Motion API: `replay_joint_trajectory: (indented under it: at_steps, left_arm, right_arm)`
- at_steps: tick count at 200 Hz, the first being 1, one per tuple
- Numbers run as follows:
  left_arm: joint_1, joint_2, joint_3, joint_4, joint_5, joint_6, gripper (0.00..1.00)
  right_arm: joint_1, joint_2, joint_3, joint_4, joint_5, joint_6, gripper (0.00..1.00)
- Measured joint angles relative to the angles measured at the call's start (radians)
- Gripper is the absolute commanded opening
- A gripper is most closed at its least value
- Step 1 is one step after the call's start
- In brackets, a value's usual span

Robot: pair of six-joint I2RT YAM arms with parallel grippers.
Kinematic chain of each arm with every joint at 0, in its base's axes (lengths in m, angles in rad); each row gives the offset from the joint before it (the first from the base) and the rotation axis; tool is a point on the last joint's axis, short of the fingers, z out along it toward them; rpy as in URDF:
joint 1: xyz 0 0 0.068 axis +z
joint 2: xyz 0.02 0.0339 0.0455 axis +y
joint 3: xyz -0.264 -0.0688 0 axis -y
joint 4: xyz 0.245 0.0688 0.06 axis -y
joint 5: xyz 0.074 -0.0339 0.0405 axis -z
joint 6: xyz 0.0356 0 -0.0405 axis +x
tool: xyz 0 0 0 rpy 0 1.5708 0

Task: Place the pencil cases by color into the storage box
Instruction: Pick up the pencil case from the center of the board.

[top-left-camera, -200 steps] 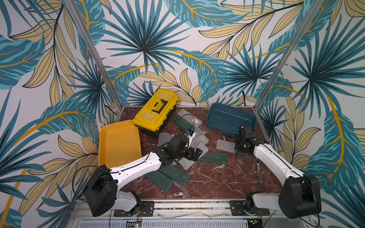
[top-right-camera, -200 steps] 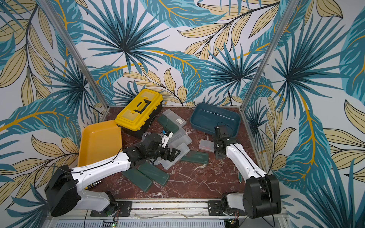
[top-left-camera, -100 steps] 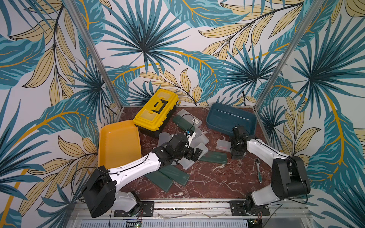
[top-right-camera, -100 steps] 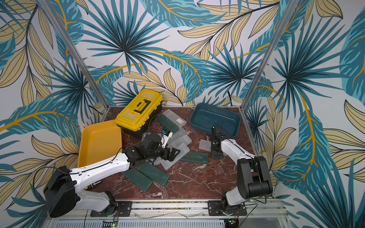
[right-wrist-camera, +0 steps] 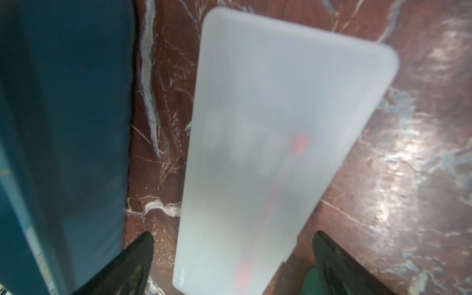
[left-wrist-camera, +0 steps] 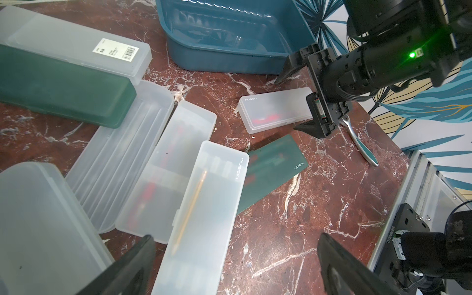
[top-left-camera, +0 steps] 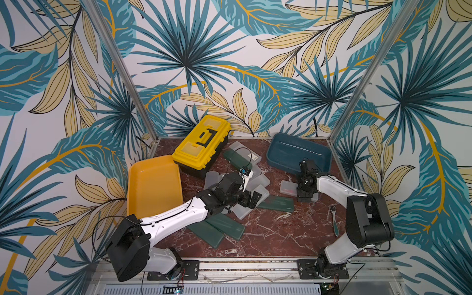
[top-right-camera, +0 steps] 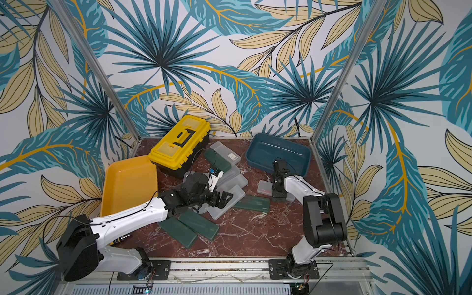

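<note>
The small frosted case is below and fits between the open fingers of my right gripper. My right gripper will next lower them farther from the printed end and close them across the long sides of the case.
Several pencil cases, frosted white and dark green, lie strewn across the middle of the marble table. My right gripper [top-left-camera: 305, 198] [right-wrist-camera: 233, 235] points down and is open. Its fingers straddle one end of a small frosted case [top-left-camera: 288, 187] [right-wrist-camera: 275, 143] without touching it. A flat dark green case [top-left-camera: 276, 204] lies just beside it. My left gripper [top-left-camera: 251, 200] [left-wrist-camera: 235, 237] is open over a long frosted case [left-wrist-camera: 204, 209] with a pencil inside, and holds nothing. A dark blue storage box [top-left-camera: 283, 163] stands at the back right and a yellow one [top-left-camera: 153, 189] at the left.
A yellow-and-black toolbox [top-left-camera: 201, 145] stands at the back between the two boxes. A silver tool with a teal handle [top-left-camera: 335, 222] lies near the right edge. Metal frame posts rise at both back corners. Two green cases [top-left-camera: 224, 228] lie under the left forearm.
The right arm has folded upward at the elbow and its gripper has shifted a little left over the small frosted case. The left arm has not moved.
</note>
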Motion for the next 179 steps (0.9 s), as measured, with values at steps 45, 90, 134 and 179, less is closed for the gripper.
replay_joint_trajectory:
  at_steps: [45,90,134,179]
  left_arm:
    - [0.000,0.000,0.000,0.000,0.002,0.000,1.00]
    - [0.000,0.000,0.000,0.000,0.006,0.000,1.00]
    - [0.003,-0.001,0.000,0.000,0.020,0.000,1.00]
    - [0.007,-0.023,-0.003,0.002,0.023,-0.001,1.00]
  right_arm:
    - [-0.024,0.021,0.000,0.012,-0.023,0.003,0.97]
    - [-0.059,0.027,-0.002,0.016,-0.045,-0.001,0.95]
    - [-0.078,0.041,0.000,0.020,-0.076,-0.021,0.87]
    - [-0.080,0.049,0.003,0.022,-0.089,-0.048,0.74]
